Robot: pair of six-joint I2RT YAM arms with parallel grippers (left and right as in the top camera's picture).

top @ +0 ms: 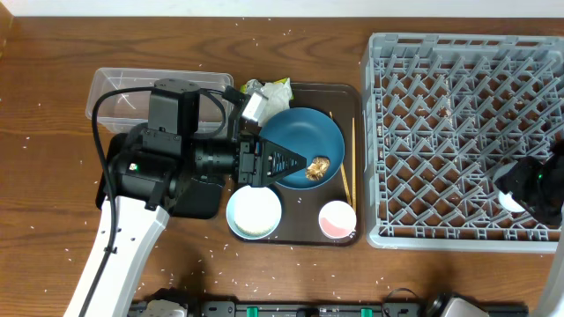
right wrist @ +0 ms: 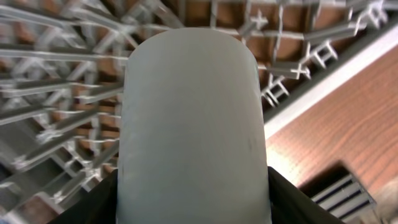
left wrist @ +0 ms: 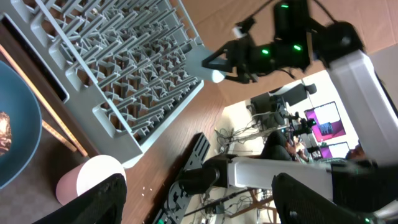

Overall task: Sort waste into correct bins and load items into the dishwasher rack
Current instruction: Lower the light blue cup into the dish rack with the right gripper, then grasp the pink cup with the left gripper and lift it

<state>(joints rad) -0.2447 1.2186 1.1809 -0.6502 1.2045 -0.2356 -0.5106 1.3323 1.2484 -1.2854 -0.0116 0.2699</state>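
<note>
My right gripper lowers the light-blue cup onto the pegs near the grey dishwasher rack's front edge next.
My left gripper point(top: 298, 164) point(left wrist: 199, 190) is open and empty, hovering over the dark blue plate point(top: 308, 130) point(left wrist: 15, 118), its tips next to a brown food scrap point(top: 318, 165) point(left wrist: 3, 134) on the plate. My right gripper point(top: 518, 192) point(right wrist: 193, 199) is shut on the light-blue cup point(top: 508, 201) point(right wrist: 186, 112) and holds it over the front right of the grey dishwasher rack point(top: 441, 132) point(left wrist: 124, 62) point(right wrist: 56, 81). The white bowl point(top: 255, 212), pink cup point(top: 337, 218) point(left wrist: 87, 177) and chopsticks point(top: 351, 163) point(left wrist: 53, 134) lie on the brown serving tray point(top: 295, 236). A green-yellow wrapper point(top: 275, 90) lies behind the plate.
The clear tub point(top: 119, 88) stands at the back left. The black tray point(top: 201, 201) is mostly hidden under my left arm. A crumpled whitish piece point(top: 255, 106) lies beside the wrapper. Rice grains point(top: 53, 141) are scattered on the wooden table. The carrot is out of view.
</note>
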